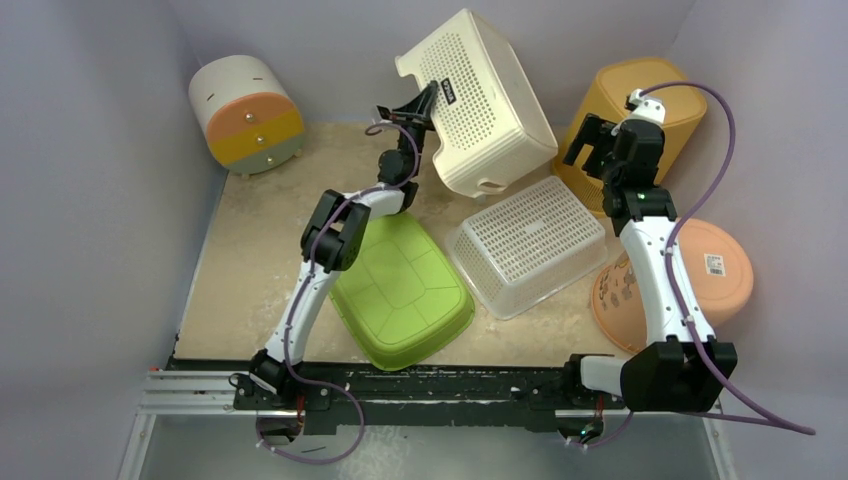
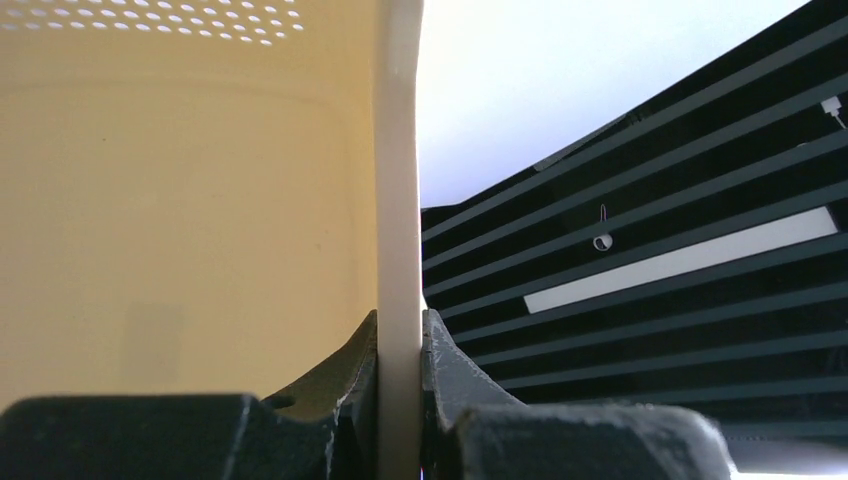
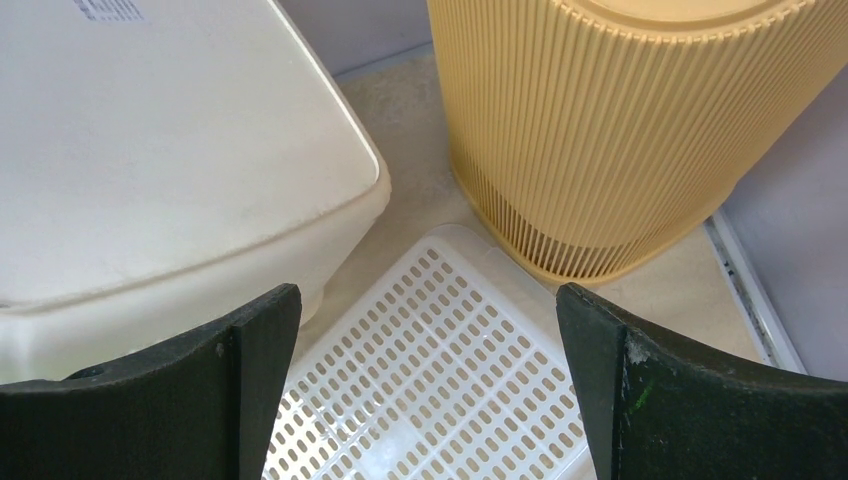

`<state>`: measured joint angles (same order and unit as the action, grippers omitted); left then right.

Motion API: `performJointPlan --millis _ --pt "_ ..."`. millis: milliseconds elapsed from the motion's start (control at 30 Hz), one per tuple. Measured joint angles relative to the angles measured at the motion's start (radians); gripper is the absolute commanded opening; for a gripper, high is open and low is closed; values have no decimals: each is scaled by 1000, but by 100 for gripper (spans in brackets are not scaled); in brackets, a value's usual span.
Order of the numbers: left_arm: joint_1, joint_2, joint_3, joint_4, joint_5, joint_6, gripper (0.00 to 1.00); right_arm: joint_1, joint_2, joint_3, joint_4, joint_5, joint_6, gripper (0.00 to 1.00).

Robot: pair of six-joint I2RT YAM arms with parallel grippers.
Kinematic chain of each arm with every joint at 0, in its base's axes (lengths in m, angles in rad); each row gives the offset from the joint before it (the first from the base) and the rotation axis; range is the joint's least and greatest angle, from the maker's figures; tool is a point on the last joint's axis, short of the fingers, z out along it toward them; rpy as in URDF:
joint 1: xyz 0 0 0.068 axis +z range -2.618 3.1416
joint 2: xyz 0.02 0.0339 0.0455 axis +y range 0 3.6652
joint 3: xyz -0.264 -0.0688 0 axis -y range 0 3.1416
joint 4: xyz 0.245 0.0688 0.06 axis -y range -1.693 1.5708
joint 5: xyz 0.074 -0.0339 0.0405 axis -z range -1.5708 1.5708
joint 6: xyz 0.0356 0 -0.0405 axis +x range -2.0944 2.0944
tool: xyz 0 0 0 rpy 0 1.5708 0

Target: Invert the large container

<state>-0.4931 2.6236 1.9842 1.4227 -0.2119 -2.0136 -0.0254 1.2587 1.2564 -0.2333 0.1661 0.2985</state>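
I will move my left gripper down and left in the top view, over bare tabletop, to release the container's rim.
The large container (image 1: 490, 95), a cream perforated basket, hangs tilted above the back of the table with its opening turned to the left. My left gripper (image 1: 428, 100) is shut on its rim, and the left wrist view shows that cream rim (image 2: 398, 200) pinched between the jaws of my left gripper (image 2: 400, 340). Its smooth base (image 3: 170, 150) fills the left of the right wrist view. My right gripper (image 1: 590, 145) hovers open to the right of the container. In the right wrist view my right gripper (image 3: 428, 330) holds nothing.
A white slotted basket (image 1: 525, 245) (image 3: 440, 380) lies under the right gripper. A yellow ribbed bin (image 1: 640, 100) (image 3: 620, 120) stands at the back right. A green tub (image 1: 405, 290) lies upside down near the front. An orange tub sits right, a drum-shaped box (image 1: 245, 115) back left.
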Motion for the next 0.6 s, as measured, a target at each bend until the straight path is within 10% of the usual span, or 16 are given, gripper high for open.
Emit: performJointPlan --millis 600 --pt "116 -215 -572 74 109 -46 7 -6 14 -29 35 -30 4 100"
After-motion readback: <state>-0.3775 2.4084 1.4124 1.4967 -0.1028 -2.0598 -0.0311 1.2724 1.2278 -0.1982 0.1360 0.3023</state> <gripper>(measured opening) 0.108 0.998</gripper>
